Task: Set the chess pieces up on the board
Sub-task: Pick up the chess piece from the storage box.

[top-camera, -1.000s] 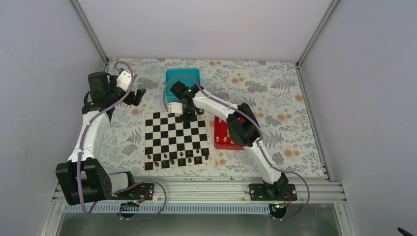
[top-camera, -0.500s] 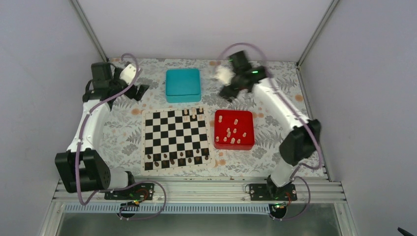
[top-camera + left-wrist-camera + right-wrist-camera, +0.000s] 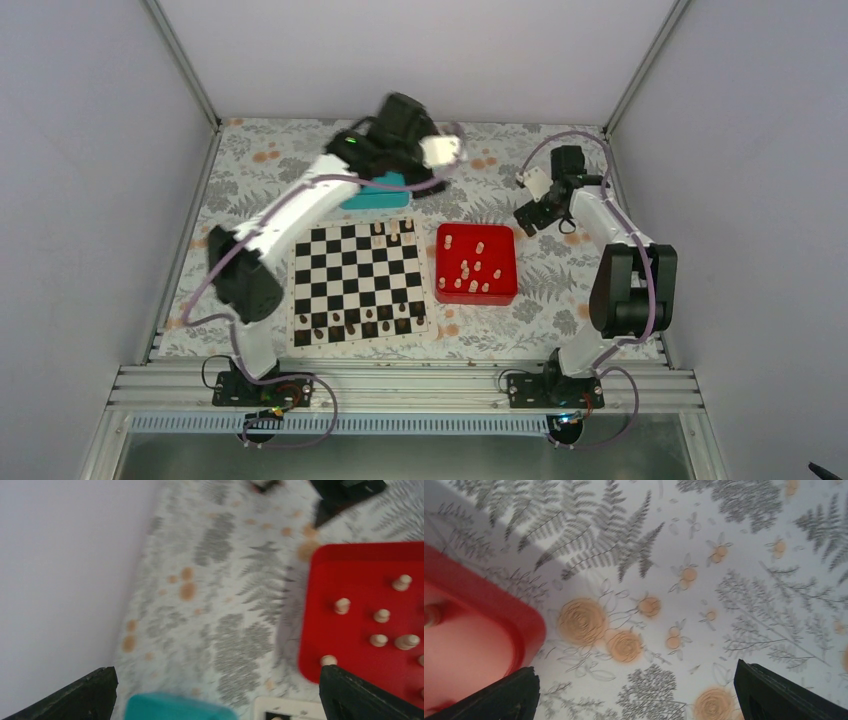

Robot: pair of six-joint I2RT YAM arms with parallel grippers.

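Observation:
My left gripper comes back and down onto the cream chess piece midway along the tray's near side next, since the piece stands below and back from it.
The board lies mid-table, with three cream chess pieces on its far row and dark pieces along its near rows. Several more cream chess pieces stand in the red tray to its right. My left gripper hangs open and blurred over the mat between the teal box and the tray, holding nothing. In its wrist view the left gripper has the tray at right. My right gripper is open and empty over the mat beyond the tray's far right corner. Its wrist view shows the right gripper and that corner.
A teal box sits behind the board, partly under my left arm, and shows as a teal box low in the left wrist view. The floral mat covers the table. Grey walls close in the left, back and right.
My right gripper left the board's far row, opened and swung back to the right side. My left arm swept from the far left corner across to the middle, above the teal box.

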